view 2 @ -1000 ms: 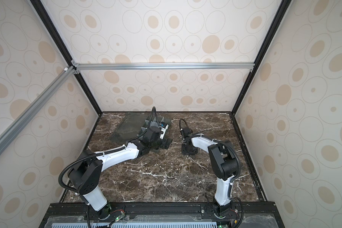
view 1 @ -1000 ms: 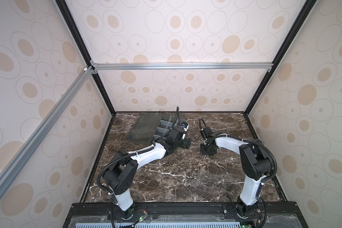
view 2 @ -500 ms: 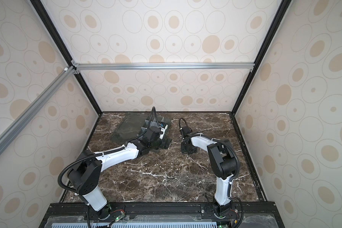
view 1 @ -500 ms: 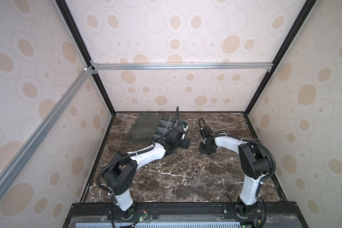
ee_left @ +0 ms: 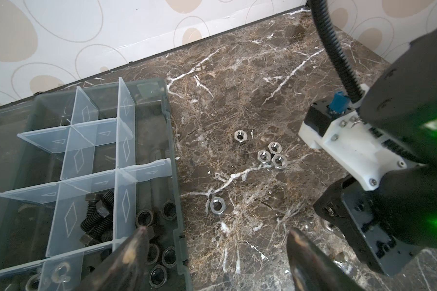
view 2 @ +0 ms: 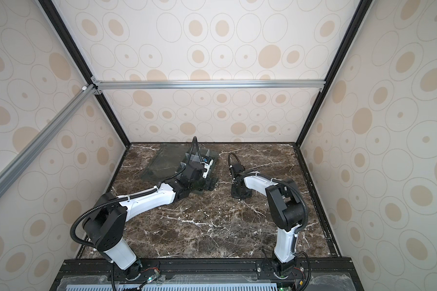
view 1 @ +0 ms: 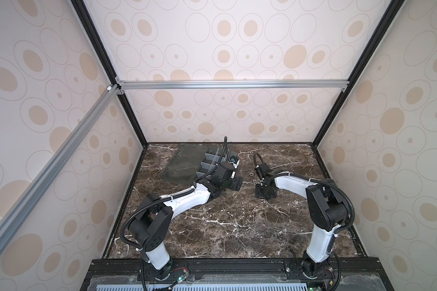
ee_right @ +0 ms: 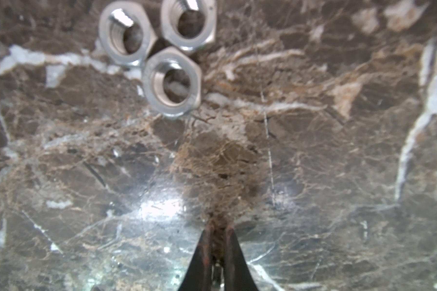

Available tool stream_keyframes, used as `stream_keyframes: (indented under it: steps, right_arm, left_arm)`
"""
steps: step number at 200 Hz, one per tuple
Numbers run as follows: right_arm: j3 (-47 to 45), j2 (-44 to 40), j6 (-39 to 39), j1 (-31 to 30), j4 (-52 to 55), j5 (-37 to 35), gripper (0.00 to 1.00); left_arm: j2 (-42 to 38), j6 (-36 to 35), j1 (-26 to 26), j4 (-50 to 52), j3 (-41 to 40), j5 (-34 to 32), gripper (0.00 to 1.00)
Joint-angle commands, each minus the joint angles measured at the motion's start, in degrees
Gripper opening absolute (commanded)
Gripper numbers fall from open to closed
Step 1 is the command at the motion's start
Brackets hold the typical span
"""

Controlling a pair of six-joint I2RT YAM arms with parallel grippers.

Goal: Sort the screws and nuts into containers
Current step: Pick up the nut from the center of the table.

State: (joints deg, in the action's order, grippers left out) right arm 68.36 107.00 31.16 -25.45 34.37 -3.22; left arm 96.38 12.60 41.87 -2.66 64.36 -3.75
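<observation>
The robot's right gripper needs to rise and move across the box to let go there, because silver nuts already lie in the box's near cell by the lid.
The containers are cells of a translucent grey organizer box (ee_left: pixel 172 141) with frosted dividers. Black screws (ee_left: pixel 96 218) lie in one cell, and several black nuts (ee_left: pixel 159 252) fill the cell beside them. Silver nuts lie on the marble: a cluster of three (ee_left: pixel 271 156) (ee_right: pixel 172 80) and two single ones (ee_left: pixel 240 136) (ee_left: pixel 218 206). My left gripper (ee_left: pixel 217 235) is open. One of its fingers (ee_left: pixel 136 247) is over the black-nut cell and the other is over bare marble. My right gripper (ee_right: pixel 218 226) is shut, tips down on the marble short of the cluster, with a nut held between them.
The box's flat clear lid (view 1: pixel 184 163) lies on the marble on the box's left side, near the back wall. In both top views the two grippers (view 1: pixel 235 182) (view 2: pixel 240 194) sit close together at mid-table, with the loose nuts (view 1: pixel 256 180) between them. Patterned walls enclose three sides.
The right gripper's jaws have closed to shut. Both arms have barely moved, and the left gripper stays open.
</observation>
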Motion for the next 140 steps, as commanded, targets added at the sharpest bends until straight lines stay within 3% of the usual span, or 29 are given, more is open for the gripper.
stream_keyframes:
  steps: [1, 41, 82, 108, 140]
  right_arm:
    - [-0.3, -1.6, 1.0, -0.8, 1.4, -0.5, 0.08]
    - [2.0, -0.7, 0.3, -1.1, 1.6, -0.7, 0.0]
    - [7.5, -1.5, -3.6, -2.6, 2.9, -0.2, 0.0]
    - [14.3, -1.7, -7.7, -5.7, 3.1, 2.2, 0.0]
    - [25.4, 3.1, -10.1, -10.6, -0.3, 11.1, 0.0]
  left_arm:
    - [-1.6, -0.8, 0.3, 0.2, -0.2, -0.9, 0.86]
    - [-3.1, -0.6, 0.4, -0.2, -1.2, -2.9, 0.86]
    - [-8.9, 0.9, -1.2, -4.6, -6.1, -6.6, 0.91]
    - [-14.8, 3.9, -5.6, -7.2, -10.9, -8.1, 0.92]
    - [-21.0, 10.1, -16.0, -8.0, -17.8, -6.9, 0.94]
